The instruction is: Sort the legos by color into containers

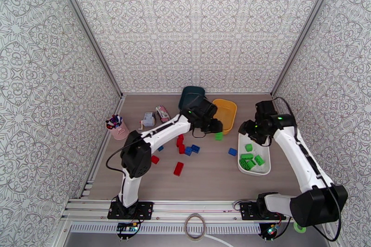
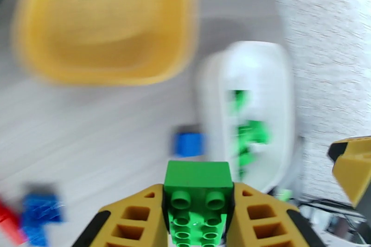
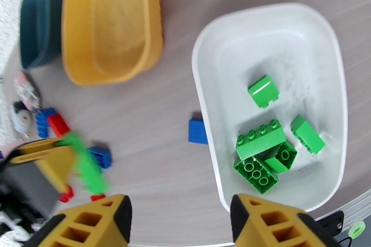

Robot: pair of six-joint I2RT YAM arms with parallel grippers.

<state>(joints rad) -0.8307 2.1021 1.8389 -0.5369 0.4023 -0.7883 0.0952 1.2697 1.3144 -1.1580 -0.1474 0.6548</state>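
I will next carry the green lego in my left gripper across over the white tray and let it go among matching pieces, because the tray is beyond the lone blue lego.
My left gripper is shut on a green lego; from above that lego hangs just in front of the yellow bin. The white tray holds several green legos, also visible from above. My right gripper is open and empty; in the top view it sits at the tray's far-left end. A blue lego lies beside the tray. Red legos and blue legos lie mid-table. The dark teal bin stands behind.
A pink cup of pens, a small white gadget and a striped packet stand at the back left. The two grippers are apart, the left one by the yellow bin and the right one over the white tray. Patterned walls enclose the table.
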